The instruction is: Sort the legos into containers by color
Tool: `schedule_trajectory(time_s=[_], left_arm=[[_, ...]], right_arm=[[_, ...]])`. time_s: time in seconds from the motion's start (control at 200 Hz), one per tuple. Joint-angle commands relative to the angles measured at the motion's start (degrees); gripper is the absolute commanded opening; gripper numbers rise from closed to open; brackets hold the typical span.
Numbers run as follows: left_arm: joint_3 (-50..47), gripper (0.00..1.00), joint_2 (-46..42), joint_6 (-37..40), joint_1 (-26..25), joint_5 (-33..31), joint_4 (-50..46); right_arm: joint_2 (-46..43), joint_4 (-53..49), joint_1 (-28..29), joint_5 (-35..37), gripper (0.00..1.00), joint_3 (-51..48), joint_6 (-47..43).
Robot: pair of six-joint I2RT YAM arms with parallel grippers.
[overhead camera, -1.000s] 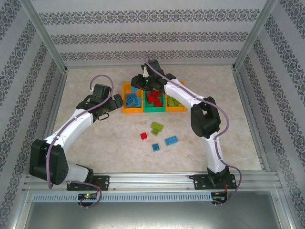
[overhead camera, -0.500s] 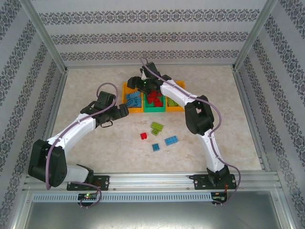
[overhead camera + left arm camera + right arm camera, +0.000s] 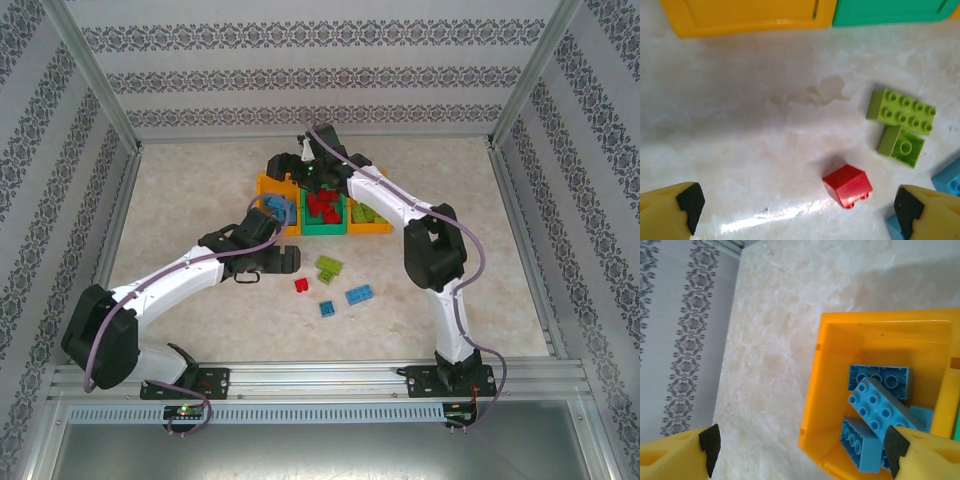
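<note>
My left gripper moves down and back toward the base onto it next, with a turn, since the red brick (image 3: 301, 285) (image 3: 846, 185) lies at an angle to my open fingers.
Loose legos lie on the table in front of the containers: a red brick (image 3: 301, 285) (image 3: 846, 185), two lime bricks (image 3: 329, 267) (image 3: 901, 106) and two blue bricks (image 3: 358, 295). My left gripper (image 3: 288, 260) (image 3: 799, 210) hangs open just left of the red brick, nothing between its fingers. My right gripper (image 3: 290, 168) (image 3: 802, 446) is open above the far left corner of the left orange bin (image 3: 266, 222) (image 3: 815, 390), which holds several blue bricks (image 3: 880, 405). The green bin (image 3: 325, 230) holds red bricks. The right orange bin (image 3: 370, 228) holds lime ones.
Metal frame posts and patterned walls close in the table on three sides. Open marble surface lies left of the bins (image 3: 770, 340) and along the near edge. My left forearm crosses in front of the left orange bin.
My right gripper has opened over the left orange bin. My left arm has swung right and nearer, from beside the bins to just left of the red brick.
</note>
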Motion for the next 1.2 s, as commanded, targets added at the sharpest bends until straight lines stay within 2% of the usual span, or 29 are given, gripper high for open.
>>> schedule_trajectory(time_s=[0.0,0.14,0.285,0.435,0.679,1.029,1.199], left_arm=[[0.9,0.97,1.2,-3.5,-2.9,1.3,-4.4],[0.3,0.94,2.0,-0.5,-6.2,1.6,-3.7],[0.2,0.91,3.5,12.8,-9.3,1.1,-2.5],[4.0,0.91,8.6,26.1,-9.9,-1.5,-5.4],[5.9,0.85,14.1,39.6,-10.2,-2.7,-3.1],[8.3,0.79,17.3,48.5,-10.2,6.3,-1.6],[9.8,0.68,20.3,50.6,-10.1,6.4,-2.4]], right_arm=[[-5.7,1.5,-1.3,1.7,0.89,-4.2,-2.3],[-11.0,1.9,-3.7,2.1,0.89,-11.6,-3.2],[-16.7,2.8,-7.6,2.1,0.89,-20.2,-3.7],[-22.7,2.8,-11.6,2.7,0.89,-28.3,-4.8],[-31.7,3.2,-18.0,3.4,0.9,-38.4,-5.3],[-36.1,2.8,-22.0,2.6,0.91,-44.2,-5.7],[-37.0,2.7,-22.5,2.7,0.91,-45.2,-5.7]])
